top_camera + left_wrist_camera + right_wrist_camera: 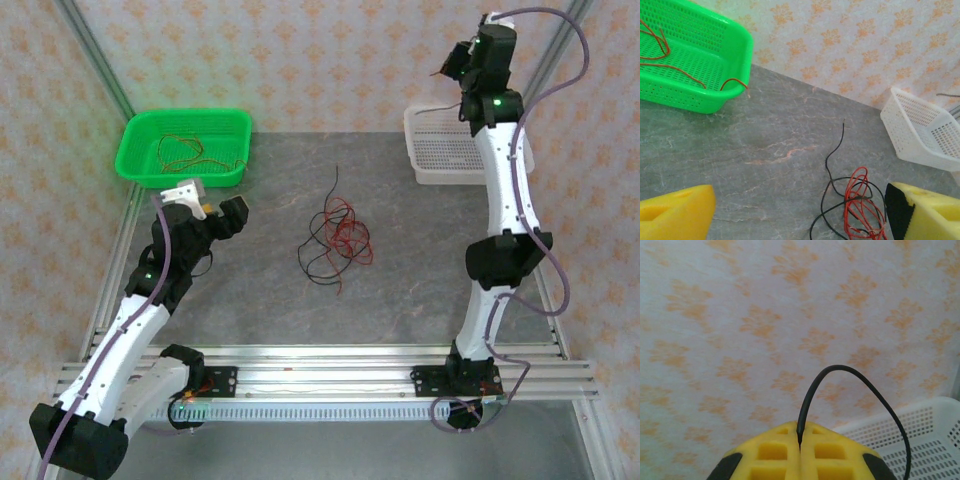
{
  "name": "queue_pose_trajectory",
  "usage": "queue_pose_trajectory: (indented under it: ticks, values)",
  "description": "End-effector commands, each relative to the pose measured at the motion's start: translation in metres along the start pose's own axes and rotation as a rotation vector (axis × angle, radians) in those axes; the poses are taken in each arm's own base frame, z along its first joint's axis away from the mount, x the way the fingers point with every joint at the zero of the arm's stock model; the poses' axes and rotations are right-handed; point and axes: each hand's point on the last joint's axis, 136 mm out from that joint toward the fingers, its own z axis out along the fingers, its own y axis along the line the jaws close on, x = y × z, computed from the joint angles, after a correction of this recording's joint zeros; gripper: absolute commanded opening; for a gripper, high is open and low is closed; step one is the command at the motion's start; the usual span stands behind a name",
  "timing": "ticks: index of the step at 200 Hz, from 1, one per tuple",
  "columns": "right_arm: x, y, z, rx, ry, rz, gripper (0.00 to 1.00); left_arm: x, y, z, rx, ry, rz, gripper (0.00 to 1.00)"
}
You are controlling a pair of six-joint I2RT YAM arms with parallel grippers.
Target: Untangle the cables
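Observation:
The black wire point(840, 371) already hangs with its drooping length over the basket's slotted bottom, so my right gripper will go down into the white basket point(932, 455) next and let go of the wire there.
A tangle of thin red and black cables point(337, 232) lies in the middle of the grey table, with one black strand running toward the back. In the left wrist view the same tangle point(860, 205) sits low and right, close to the right yellow finger point(927, 212). My left gripper point(210, 203) hovers left of the tangle, open and holding nothing point(800, 220). My right gripper point(455, 62) is raised high at the back right. It is shut point(800, 437) on a black wire point(840, 371) that arches up and droops to the right.
A green basket point(135, 150) at the back left holds loose red wires point(178, 150); one red end hangs over its rim point(735, 82). A white basket point(440, 165) stands at the back right under the right arm. Patterned walls close the back and sides.

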Motion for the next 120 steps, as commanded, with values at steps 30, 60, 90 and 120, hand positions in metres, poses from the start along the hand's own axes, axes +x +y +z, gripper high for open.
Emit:
queue_pose_trajectory:
  ticks: [30,60,90,120]
  values:
    - [0.028,-0.055,0.054,0.056,0.041,0.039,0.0,-0.002,0.004,-0.013,-0.042,0.001,-0.012,0.88]
    - [0.074,-0.086,0.087,0.111,0.132,0.041,0.0,-0.001,0.004,-0.016,-0.05,0.007,-0.023,0.88]
    - [0.122,-0.111,0.113,0.176,0.212,0.022,0.0,0.002,0.004,-0.016,-0.051,0.021,-0.036,0.91]
    - [0.167,-0.129,0.133,0.231,0.282,0.005,0.0,0.004,0.004,-0.017,-0.057,0.03,-0.039,0.92]
